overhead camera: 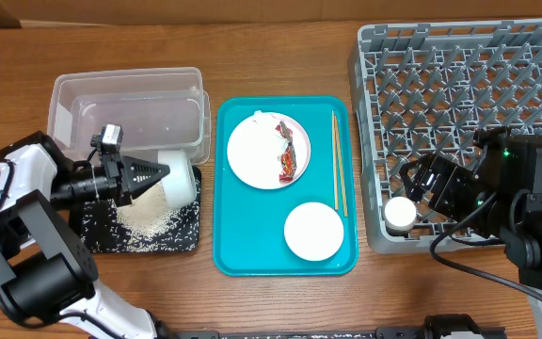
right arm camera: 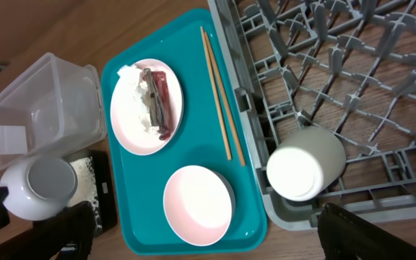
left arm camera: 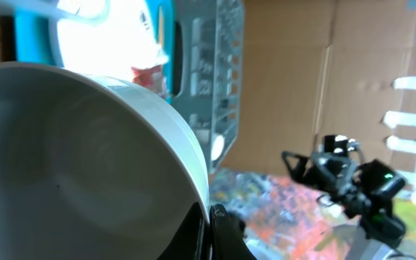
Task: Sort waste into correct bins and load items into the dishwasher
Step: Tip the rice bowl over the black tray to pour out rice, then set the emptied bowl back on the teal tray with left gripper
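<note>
Next, my left gripper turns the white bowl upright, carries it onto the teal tray's bare patch beside the pinkish bowl and releases it, since it's empty.
My left gripper is shut on the rim of a white bowl, held tipped on its side over a pile of rice in the black tray. In the left wrist view the bowl fills the lower left of the frame and the jaws pinch its rim. My right gripper is open and empty over the grey dish rack, above the white cup that lies in the rack's front-left corner. On the teal tray are a white plate with the red wrapper and tissue, chopsticks and a pinkish bowl.
The clear tub stands behind the black tray and holds nothing I can see. The right wrist view shows the cup, pinkish bowl, plate and chopsticks between its wide-apart fingers.
</note>
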{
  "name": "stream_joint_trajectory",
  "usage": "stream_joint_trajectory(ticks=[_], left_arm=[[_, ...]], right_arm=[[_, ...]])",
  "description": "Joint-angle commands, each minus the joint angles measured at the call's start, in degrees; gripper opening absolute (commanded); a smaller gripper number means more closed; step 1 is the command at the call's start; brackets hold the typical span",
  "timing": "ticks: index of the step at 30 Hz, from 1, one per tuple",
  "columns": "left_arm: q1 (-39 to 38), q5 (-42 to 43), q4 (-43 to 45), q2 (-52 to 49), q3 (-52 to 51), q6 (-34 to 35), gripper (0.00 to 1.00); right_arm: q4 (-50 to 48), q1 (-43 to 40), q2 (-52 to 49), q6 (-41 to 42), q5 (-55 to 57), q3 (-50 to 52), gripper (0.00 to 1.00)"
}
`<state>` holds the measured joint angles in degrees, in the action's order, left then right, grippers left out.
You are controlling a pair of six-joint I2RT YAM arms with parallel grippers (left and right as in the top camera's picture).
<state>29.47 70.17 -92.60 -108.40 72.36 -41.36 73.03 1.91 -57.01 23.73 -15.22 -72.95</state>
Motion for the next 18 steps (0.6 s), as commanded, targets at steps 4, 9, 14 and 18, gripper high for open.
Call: stream_joint_trajectory(ticks=[4, 9, 14, 18], left_arm=[[-1.27, -18.75, 7.13, 13.18, 0.72, 25.35, 0.04], [-9.16, -36.28, 14.29, 25.68, 0.72, 40.35, 0.04], [-25.57, -52.76, 19.06, 32.09, -0.35, 50.27, 0.04], [-40.39, -58.97, 26.05, 31.39, -4.42, 58.14, 0.04]], right_arm=[[-0.83, 0.13, 0.09, -0.09, -0.31, -0.28, 1.00], [-0.98, 0.13, 0.09, -0.11, -0.31, -0.28, 1.00], [-0.96, 0.13, 0.09, -0.09, -0.31, -0.28, 1.00], [-0.94, 0.13, 0.09, -0.11, -0.31, -0.28, 1.00]])
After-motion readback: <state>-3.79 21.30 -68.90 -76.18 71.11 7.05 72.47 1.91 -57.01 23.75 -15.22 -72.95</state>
